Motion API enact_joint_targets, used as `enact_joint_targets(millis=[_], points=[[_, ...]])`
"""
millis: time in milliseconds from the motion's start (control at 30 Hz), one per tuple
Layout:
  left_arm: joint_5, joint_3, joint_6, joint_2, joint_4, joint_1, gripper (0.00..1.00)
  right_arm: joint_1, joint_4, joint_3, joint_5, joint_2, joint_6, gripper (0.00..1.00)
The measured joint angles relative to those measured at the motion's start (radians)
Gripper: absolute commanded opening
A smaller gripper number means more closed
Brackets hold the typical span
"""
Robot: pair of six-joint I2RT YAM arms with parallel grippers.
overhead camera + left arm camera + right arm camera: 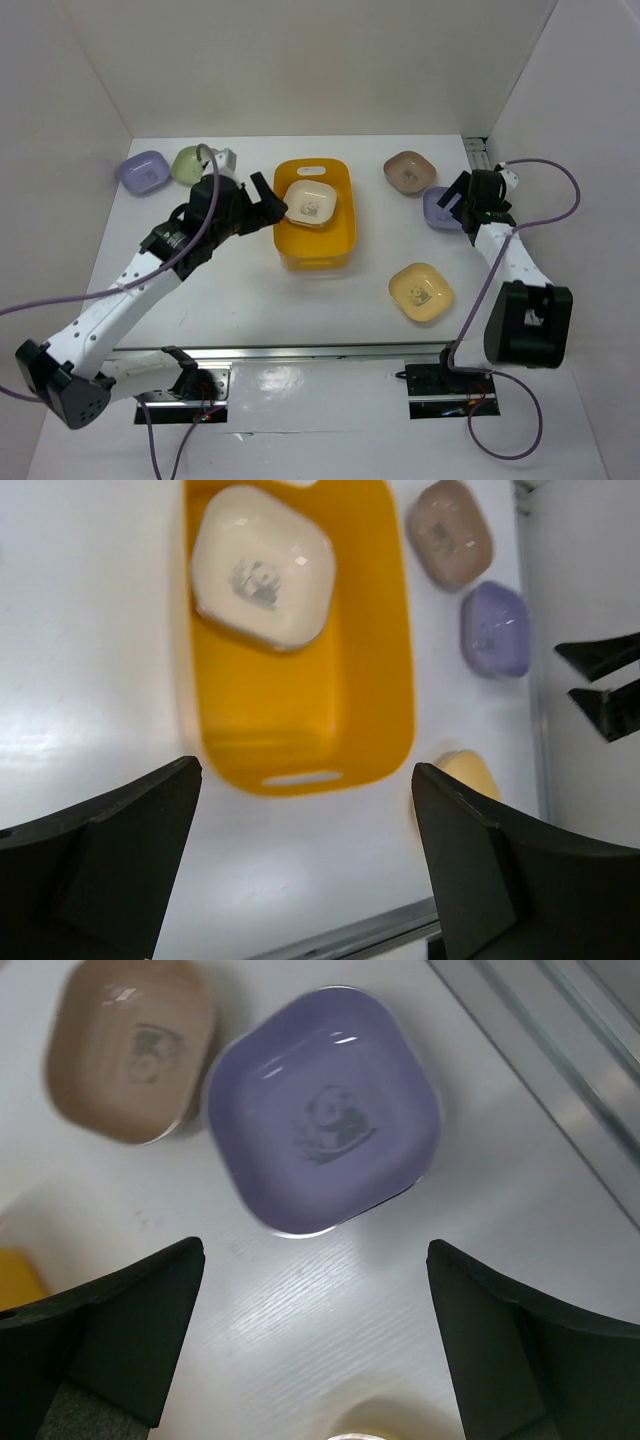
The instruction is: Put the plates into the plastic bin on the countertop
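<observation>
My right gripper is to come down next onto the plate's rim at the lilac plate's near corner [459,223] by the piece of metal, because the brown plate [409,172] crowds the lilac plate's opposite side.
The yellow-orange plastic bin [330,250] stands mid-table with a cream plate [310,203] lying in its far end. My left gripper [262,200] is open and empty, hovering at the bin's left rim; its wrist view shows the bin [300,710] and the cream plate [262,567]. My right gripper [462,200] is open and empty above a lilac plate [325,1110] lying on the countertop [230,290]. A brown plate [409,172] lies beside it. A pale yellow plate [421,291] lies front right. A lilac plate [143,171] and a green plate [190,164] lie far left.
White walls close in the countertop on three sides. A metal rail [300,352] runs along the near edge by the arm bases. A metal strip [560,1070] runs along the right wall next to the lilac plate.
</observation>
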State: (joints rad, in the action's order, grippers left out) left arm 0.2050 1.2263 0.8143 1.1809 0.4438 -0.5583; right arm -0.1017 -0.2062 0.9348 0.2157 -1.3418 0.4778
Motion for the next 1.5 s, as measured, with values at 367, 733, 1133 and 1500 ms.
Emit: enact_joint_targets(millis=[367, 733, 1133, 1500], points=[[0.052, -0.224, 0.001, -0.126, 0.117, -0.089, 1.00, -0.104, 0.093, 0.044, 0.036, -0.339, 0.042, 0.97], [0.090, -0.224, 0.001, -0.182, 0.117, -0.102, 1.00, -0.091, 0.148, 0.113, 0.093, -0.500, 0.058, 0.65], [0.114, -0.224, 0.002, -0.187, 0.119, -0.102, 1.00, -0.090, 0.169, 0.093, 0.097, -0.500, 0.129, 0.21], [0.133, -0.224, 0.004, -0.186, 0.133, -0.102, 1.00, -0.029, 0.108, 0.047, 0.142, -0.383, 0.172, 0.00]])
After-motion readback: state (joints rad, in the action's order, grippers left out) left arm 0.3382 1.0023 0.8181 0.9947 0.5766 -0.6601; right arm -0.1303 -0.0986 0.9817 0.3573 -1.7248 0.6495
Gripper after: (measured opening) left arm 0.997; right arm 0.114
